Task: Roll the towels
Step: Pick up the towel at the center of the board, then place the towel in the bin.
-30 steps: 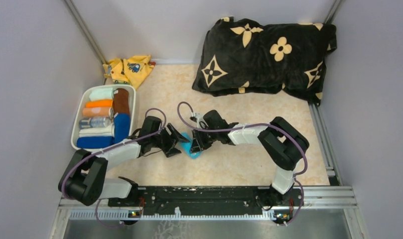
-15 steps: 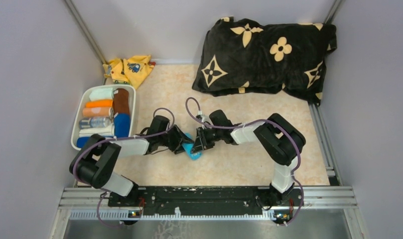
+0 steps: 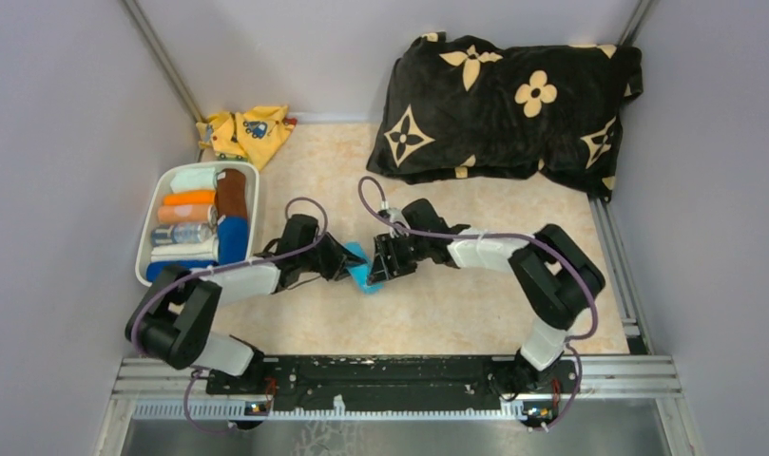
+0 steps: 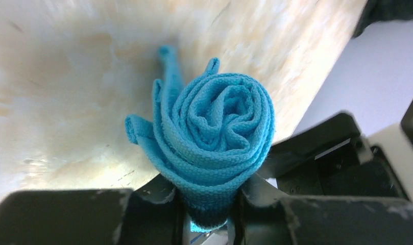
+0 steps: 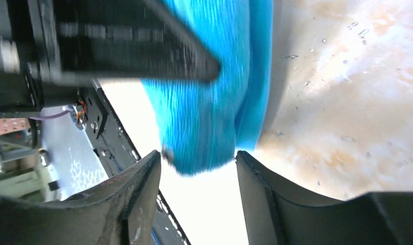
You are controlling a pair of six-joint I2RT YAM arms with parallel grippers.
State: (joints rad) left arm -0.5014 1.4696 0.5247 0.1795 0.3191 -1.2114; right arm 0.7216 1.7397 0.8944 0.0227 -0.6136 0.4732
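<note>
My left gripper will lift across, lower onto the orange towel and release. The bin outward and to the left of my left gripper in the top view holds rolled towels.
A rolled turquoise towel [image 3: 362, 273] is held up above the beige table between the two grippers. In the left wrist view the roll [image 4: 214, 127] faces the camera end-on, a loose tail on its left. My left gripper [image 4: 208, 193] is shut on the roll's lower part, both fingers pressing its sides. It reaches the towel from the left [image 3: 347, 265]. My right gripper [image 3: 380, 268] stands on the towel's right side. In the right wrist view its jaws [image 5: 198, 164] are open, and the towel's end [image 5: 209, 112] sits just past the tips, touching neither finger.
A white bin [image 3: 144, 255] with several rolled towels stands at the left. A yellow printed cloth [image 3: 247, 133] lies in the back left corner. A black flowered pillow [image 3: 509, 100] fills the back right. Grey walls close in both sides.
My left gripper has moved right onto the towel and closed on it. The right gripper has opened, letting go of the towel, and the roll has shifted slightly back.
</note>
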